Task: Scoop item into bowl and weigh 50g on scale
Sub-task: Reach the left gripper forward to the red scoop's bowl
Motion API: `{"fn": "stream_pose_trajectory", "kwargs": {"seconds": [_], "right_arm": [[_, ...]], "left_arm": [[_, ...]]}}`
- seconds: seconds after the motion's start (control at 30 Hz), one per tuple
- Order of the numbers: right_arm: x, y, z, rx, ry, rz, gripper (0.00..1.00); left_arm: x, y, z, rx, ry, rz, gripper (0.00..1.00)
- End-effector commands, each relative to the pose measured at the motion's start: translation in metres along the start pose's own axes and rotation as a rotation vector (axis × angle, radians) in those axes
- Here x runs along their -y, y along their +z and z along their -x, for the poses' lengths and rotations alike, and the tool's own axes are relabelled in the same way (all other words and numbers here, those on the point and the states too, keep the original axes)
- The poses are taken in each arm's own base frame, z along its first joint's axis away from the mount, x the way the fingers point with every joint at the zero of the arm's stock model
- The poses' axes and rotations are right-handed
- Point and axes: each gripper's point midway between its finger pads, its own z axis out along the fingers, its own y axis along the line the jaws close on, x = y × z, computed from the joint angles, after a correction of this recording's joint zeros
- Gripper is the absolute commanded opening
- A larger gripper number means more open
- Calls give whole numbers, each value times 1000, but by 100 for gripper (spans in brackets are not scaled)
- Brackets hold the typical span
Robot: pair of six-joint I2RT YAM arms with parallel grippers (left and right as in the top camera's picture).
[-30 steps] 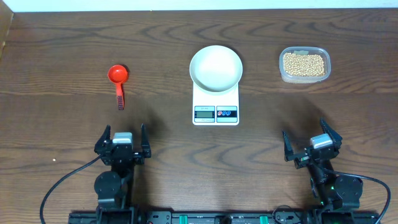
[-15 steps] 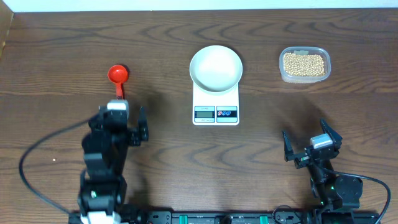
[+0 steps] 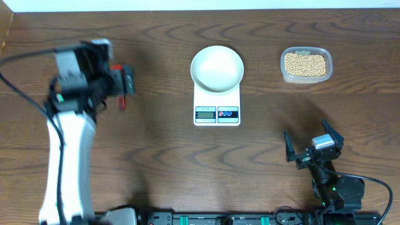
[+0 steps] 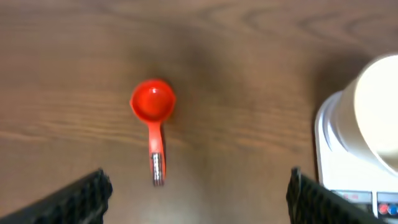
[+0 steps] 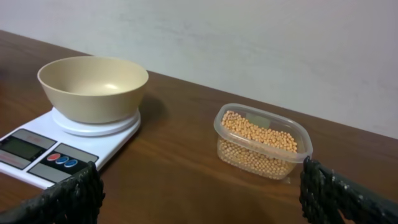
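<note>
Next, my left gripper lowers and shifts away from the scale (image 3: 217, 113), onto the red scoop's rim on the side farthest from it, since the cup lies open side up.
The beans (image 3: 305, 64) fill a clear tub at the back right, also seen in the right wrist view (image 5: 258, 135). The white bowl (image 3: 216, 66) stands empty on the white scale (image 3: 217, 113) at the table's middle, and both show in the right wrist view, bowl (image 5: 93, 87) and scale (image 5: 37, 149). A red scoop (image 4: 152, 101) lies on the table at the left, handle toward the front. My left gripper (image 3: 112, 84) hovers open above it, and its fingers (image 4: 198, 205) frame the handle end. My right gripper (image 3: 312, 150) (image 5: 199, 199) rests open and empty at the front right, facing the scale and tub.
The clear plastic tub (image 3: 284, 74) stands to the right of the scale. The scale's edge and the bowl show at the right side of the left wrist view (image 4: 367, 124). The left arm's cable runs along the table's left side (image 3: 19, 56).
My left arm has swung from the front of the table back and to the left, and now hangs over the red scoop. The right arm has not moved.
</note>
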Motion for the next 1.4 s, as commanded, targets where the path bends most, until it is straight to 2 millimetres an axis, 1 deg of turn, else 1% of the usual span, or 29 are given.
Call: {"fn": "stream_pose_trajectory", "kwargs": {"seconds": [0.0, 0.1, 0.13, 0.23, 0.33, 0.53, 0.7, 0.8, 0.97, 1.17, 1.3, 1.37], "right_arm": [[-1, 0, -1, -1, -7, 2, 99], [-1, 0, -1, -1, -7, 2, 99], [-1, 0, -1, -1, -7, 2, 99], [-1, 0, -1, -1, -7, 2, 99], [-1, 0, -1, -1, -7, 2, 99], [-1, 0, -1, -1, -7, 2, 99], [-1, 0, -1, -1, -7, 2, 99], [-1, 0, -1, -1, -7, 2, 99], [-1, 0, -1, -1, -7, 2, 99], [-1, 0, -1, -1, -7, 2, 99], [-1, 0, -1, -1, -7, 2, 99], [-1, 0, -1, -1, -7, 2, 99]], "left_arm": [[-20, 16, 18, -33, -72, -35, 92], [-48, 40, 15, -65, -120, -8, 92], [-52, 46, 13, -74, -129, -3, 92], [-67, 68, -3, -134, -165, 4, 92], [-71, 79, -6, -142, -170, 5, 92], [-82, 100, 2, -104, -159, 26, 91], [-95, 114, 10, -60, -146, 74, 83], [-98, 121, 13, -45, -142, 79, 81], [-103, 139, 6, -60, -169, 82, 78], [-107, 164, -13, -111, -184, 79, 77], [-109, 180, -27, -145, -192, 76, 70], [-109, 186, -31, -153, -193, 74, 69]]}}
